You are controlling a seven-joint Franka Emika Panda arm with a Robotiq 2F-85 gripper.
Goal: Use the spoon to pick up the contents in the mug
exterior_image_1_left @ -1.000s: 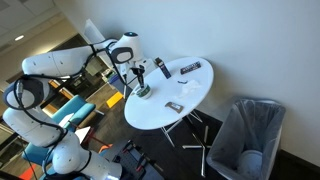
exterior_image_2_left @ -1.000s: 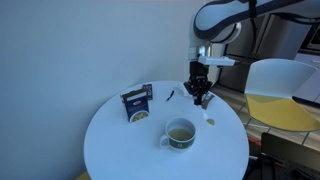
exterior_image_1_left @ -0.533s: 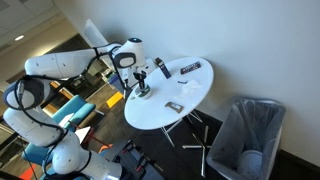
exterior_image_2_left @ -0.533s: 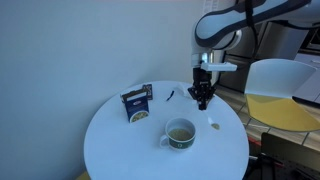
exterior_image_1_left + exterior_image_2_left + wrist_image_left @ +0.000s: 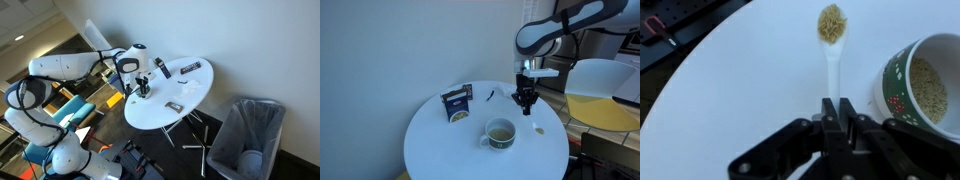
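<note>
The loaded spoon still hangs above the table, so the robot's gripper will next go down to the bare tabletop beside the mug and let go of the spoon's handle there.
In the wrist view my gripper is shut on the handle of a white spoon. The spoon's bowl carries a heap of tan grains above the white table. The grey-green mug stands just to the right of the spoon, with more grains inside. In an exterior view the gripper hangs to the right of and behind the mug. In another exterior view the gripper is right by the mug.
A blue packet stands behind the mug. A slim dark cylinder, a flat dark bar and a small flat item lie on the round table. A grey bin stands beside the table, and a yellow chair is close by.
The gripper with the spoon has drifted sideways away from the mug and slightly lower. The mug and the other objects have not moved.
</note>
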